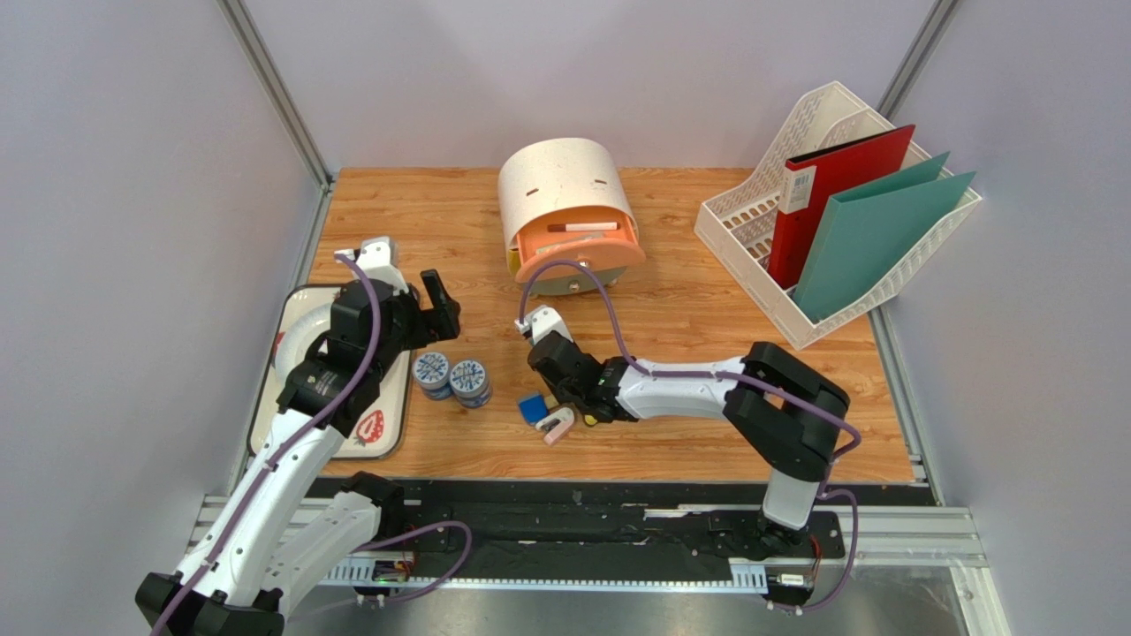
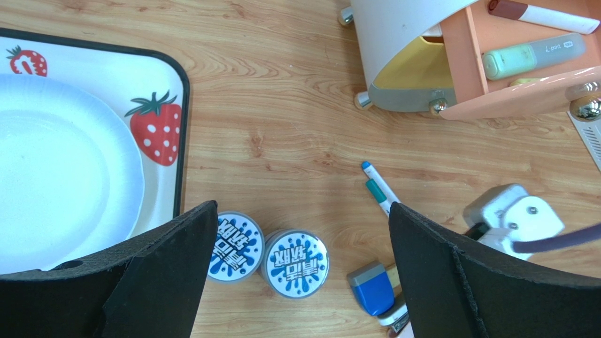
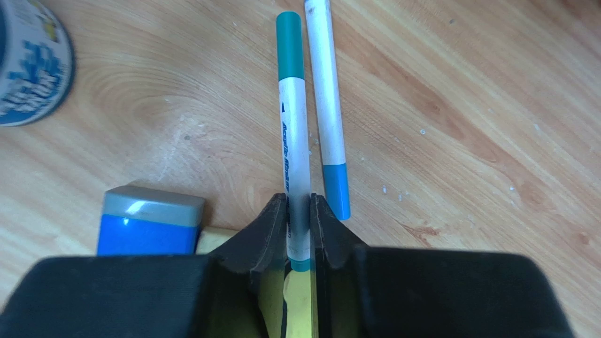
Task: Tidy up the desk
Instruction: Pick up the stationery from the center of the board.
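My right gripper will go up and outward, lower the teal-capped marker inside the drawer, and release it there, because the open orange drawer [image 1: 574,239] already holds a marker.
The desk [image 1: 690,318] is an orange-brown wood tabletop. My right gripper [image 3: 300,211] is down at its middle front [image 1: 555,387], shut on the lower end of a white marker with a teal cap [image 3: 293,134] that is held just above the wood. A second white marker with a blue cap [image 3: 328,105] lies right beside it, untouched. My left gripper [image 2: 302,208] hangs open above two round jars with blue-and-white lids [image 2: 236,246] [image 2: 296,264], holding nothing.
A blue eraser [image 3: 148,225] lies just left of my right fingers. A strawberry-print tray [image 2: 159,77] with a white plate [image 2: 56,169] sits at the left. A cream organiser [image 1: 564,199] with an open orange drawer stands at the back; a white file rack [image 1: 744,225] holds folders.
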Available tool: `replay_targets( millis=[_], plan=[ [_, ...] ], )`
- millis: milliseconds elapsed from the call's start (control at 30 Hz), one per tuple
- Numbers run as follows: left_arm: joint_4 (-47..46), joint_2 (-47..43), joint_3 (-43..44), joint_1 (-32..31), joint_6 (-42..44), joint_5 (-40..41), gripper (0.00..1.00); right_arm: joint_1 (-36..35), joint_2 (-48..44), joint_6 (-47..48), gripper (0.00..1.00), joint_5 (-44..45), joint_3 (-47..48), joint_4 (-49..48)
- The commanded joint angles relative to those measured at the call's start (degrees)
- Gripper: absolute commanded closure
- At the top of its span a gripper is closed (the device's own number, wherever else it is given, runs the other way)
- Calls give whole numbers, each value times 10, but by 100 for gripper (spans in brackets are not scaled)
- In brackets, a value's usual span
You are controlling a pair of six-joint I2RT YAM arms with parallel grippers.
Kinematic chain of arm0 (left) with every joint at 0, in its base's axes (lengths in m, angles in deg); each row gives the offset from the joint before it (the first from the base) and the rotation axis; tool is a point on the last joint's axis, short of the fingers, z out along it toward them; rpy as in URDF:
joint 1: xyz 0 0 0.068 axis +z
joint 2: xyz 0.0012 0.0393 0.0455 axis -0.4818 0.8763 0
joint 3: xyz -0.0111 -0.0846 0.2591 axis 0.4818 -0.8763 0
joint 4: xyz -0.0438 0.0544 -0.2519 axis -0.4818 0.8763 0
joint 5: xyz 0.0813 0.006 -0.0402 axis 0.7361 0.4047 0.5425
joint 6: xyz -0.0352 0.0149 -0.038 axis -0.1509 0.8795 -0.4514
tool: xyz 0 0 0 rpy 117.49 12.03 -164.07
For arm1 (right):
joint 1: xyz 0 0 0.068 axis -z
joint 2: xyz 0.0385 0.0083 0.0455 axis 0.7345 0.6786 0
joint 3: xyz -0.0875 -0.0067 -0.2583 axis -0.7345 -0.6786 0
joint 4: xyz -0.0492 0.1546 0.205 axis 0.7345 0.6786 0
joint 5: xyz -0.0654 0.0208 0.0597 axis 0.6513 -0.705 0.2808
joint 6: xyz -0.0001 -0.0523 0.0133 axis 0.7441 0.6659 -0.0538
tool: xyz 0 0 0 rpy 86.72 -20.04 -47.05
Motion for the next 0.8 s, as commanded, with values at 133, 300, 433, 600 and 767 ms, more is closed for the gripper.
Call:
replay_targets(
  millis=[133,300,433,600,767],
  plan=[
    [0,-8,11,4,0,4,1,-4,-111,17,100,-54,14,10],
    [-2,-5,11,4,0,4,1,-4,-176,19,100,-94,-4,17],
    [-7,-5,10,4,-3,1,1,-5,-210,17,100,-114,-10,31],
    [-7,-1,11,4,0,0,1,-3,-243,12,100,-120,-19,43],
    [-6,-5,11,4,2,1,1,-4,-266,17,100,-129,-21,55]
  ],
)
